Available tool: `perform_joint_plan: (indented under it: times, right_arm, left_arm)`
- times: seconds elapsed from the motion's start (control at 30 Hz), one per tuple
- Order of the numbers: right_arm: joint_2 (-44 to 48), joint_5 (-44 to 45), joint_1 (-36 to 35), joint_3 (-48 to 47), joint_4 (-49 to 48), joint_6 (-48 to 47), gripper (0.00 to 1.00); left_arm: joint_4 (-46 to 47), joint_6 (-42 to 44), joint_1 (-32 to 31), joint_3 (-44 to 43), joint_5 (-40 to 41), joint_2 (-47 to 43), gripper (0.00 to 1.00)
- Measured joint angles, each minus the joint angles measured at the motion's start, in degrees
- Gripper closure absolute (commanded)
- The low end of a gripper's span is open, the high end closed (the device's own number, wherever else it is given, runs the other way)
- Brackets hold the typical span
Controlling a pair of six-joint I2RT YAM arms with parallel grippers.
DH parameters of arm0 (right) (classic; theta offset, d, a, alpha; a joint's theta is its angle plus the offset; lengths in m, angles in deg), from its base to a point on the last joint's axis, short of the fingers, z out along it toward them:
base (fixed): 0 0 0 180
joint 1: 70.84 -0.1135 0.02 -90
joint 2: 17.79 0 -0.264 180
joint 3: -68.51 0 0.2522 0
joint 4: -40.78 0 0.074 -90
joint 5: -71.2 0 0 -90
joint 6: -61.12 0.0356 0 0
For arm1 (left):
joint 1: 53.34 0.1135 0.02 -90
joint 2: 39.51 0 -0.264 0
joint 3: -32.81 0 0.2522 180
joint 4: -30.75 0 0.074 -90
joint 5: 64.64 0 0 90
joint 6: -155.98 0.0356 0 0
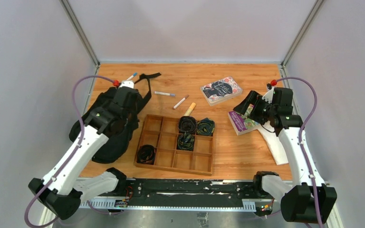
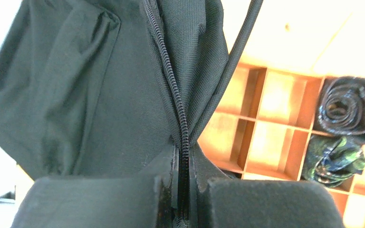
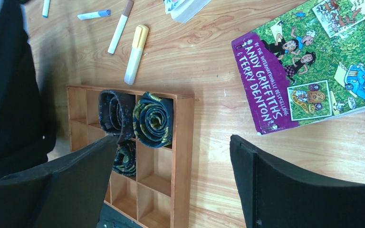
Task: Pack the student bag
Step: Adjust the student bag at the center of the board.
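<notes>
The bag hangs folded from my fingers, so my left gripper should next lift its zipper edge, then lower it toward the table (image 1: pixel 132 126) beside the tray and open.
The student bag (image 1: pixel 105 130), a floppy black backpack, hangs over the left of the table with a strap (image 1: pixel 147 80) trailing toward the back. My left gripper (image 1: pixel 127 100) is over its upper part. In the left wrist view it (image 2: pixel 184 190) is shut on the bag's zipper edge (image 2: pixel 183 137) and holds the fabric lifted. My right gripper (image 1: pixel 245 108) is open and empty above a purple and green book (image 1: pixel 240 124). In the right wrist view its jaws stand wide apart (image 3: pixel 173 159) over bare wood between the book (image 3: pixel 313 61) and the tray.
A wooden compartment tray (image 1: pixel 202 159) with several rolled ties (image 1: pixel 196 127) sits centre front and shows in the right wrist view (image 3: pixel 183 156). Behind it lie a yellow highlighter (image 1: pixel 190 109), two markers (image 1: pixel 164 94) and a floral book (image 1: pixel 221 90). A pen (image 1: pixel 132 76) lies by the bag. White paper (image 1: pixel 275 147) is at the right.
</notes>
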Motion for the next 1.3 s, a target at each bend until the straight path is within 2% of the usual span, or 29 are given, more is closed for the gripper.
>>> perform_joint_plan:
  times: [0.17, 0.33, 0.63, 0.9, 0.93, 0.97, 1.07, 1.1, 1.13, 1.2, 1.3]
  right_arm:
    - [0.0, 0.0, -0.6, 0.0, -0.4, 0.0, 0.07]
    - [0.0, 0.0, -0.9, 0.0, -0.5, 0.0, 0.07]
    - [0.3, 0.0, -2.6, 0.3, -1.0, 0.0, 0.07]
    - [-1.2, 0.2, -7.0, 0.3, -2.2, 0.5, 0.07]
    - [-1.3, 0.2, -7.2, 0.4, -2.2, 0.5, 0.07]
    - [-1.4, 0.3, -7.5, 0.5, -2.2, 0.6, 0.07]
    - [-1.6, 0.5, -8.0, 0.7, -2.4, 0.9, 0.07]
    - [-1.6, 0.6, -8.3, 0.7, -2.5, 1.0, 0.07]
    - [-1.7, 0.7, -8.7, 0.7, -2.6, 1.2, 0.07]
    - [-2.0, 1.1, -9.7, 0.7, -2.9, 1.4, 0.07]
    - [-2.6, 1.8, -11.5, 0.7, -3.1, 1.5, 0.07]
  left_arm:
    - [-5.1, 5.5, 4.5, -12.6, -1.0, 0.1, 1.00]
    - [-10.1, 8.9, 5.1, -20.8, 0.0, 2.9, 1.00]
    - [-13.8, 11.1, 5.2, -19.9, -3.8, 3.3, 1.00]
    - [-13.4, 8.7, 5.2, -8.8, -4.7, 3.1, 1.00]
    - [-13.4, 8.4, 5.2, -7.4, -5.3, 3.0, 0.94]
    - [-13.3, 7.9, 5.2, -5.7, -6.3, 2.8, 0.83]
    - [-13.3, 6.4, 5.3, -2.5, -9.8, 1.8, 0.26]
    - [-13.3, 6.7, 5.3, -2.0, -10.7, 1.5, 0.13]
    - [-13.0, 5.8, 5.3, -1.5, -12.3, 0.9, 0.04]
    - [-12.3, 5.7, 5.4, -1.5, -13.7, -0.1, 0.01]
    - [-11.6, 5.3, 5.4, -1.4, -14.0, -2.0, 0.03]
